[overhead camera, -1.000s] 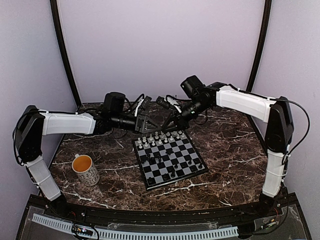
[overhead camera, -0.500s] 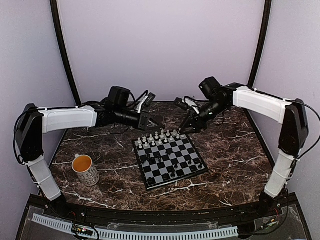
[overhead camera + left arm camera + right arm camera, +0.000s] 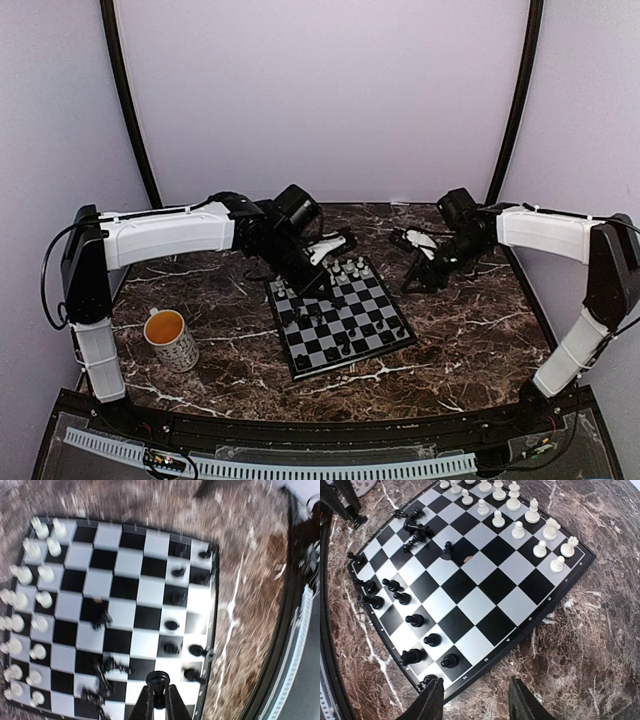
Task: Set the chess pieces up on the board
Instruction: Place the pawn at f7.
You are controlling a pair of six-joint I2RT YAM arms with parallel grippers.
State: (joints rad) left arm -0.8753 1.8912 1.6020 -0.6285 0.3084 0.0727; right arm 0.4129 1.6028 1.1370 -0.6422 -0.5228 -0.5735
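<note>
My left gripper will move back and down to release the black pawn on the empty light square point(image 3: 326, 346) point(image 3: 169, 665), because the row of standing pawns stops before it.
The board point(image 3: 352, 364) lies mid-table with white chess pieces point(image 3: 342, 270) along its far edge and black chess pieces point(image 3: 345, 340) near its front. My left gripper point(image 3: 317, 287) hovers over the board's far-left part, shut on a black piece point(image 3: 159, 684) between its fingers. In the left wrist view white pieces point(image 3: 30, 600) line the left side and black ones point(image 3: 172, 625) stand on the right. My right gripper point(image 3: 415, 280) is open and empty over the marble just right of the board point(image 3: 530, 627). Several black pieces point(image 3: 412, 527) lie toppled.
A patterned mug point(image 3: 170, 340) with an orange inside stands on the marble table at the front left. Cables and a camera mount point(image 3: 420, 240) sit on my right arm. The enclosure's walls ring the table.
My left arm has swung from behind the board out over it. My right arm has drawn back to the right, off the board's far edge, and lowered beside it.
</note>
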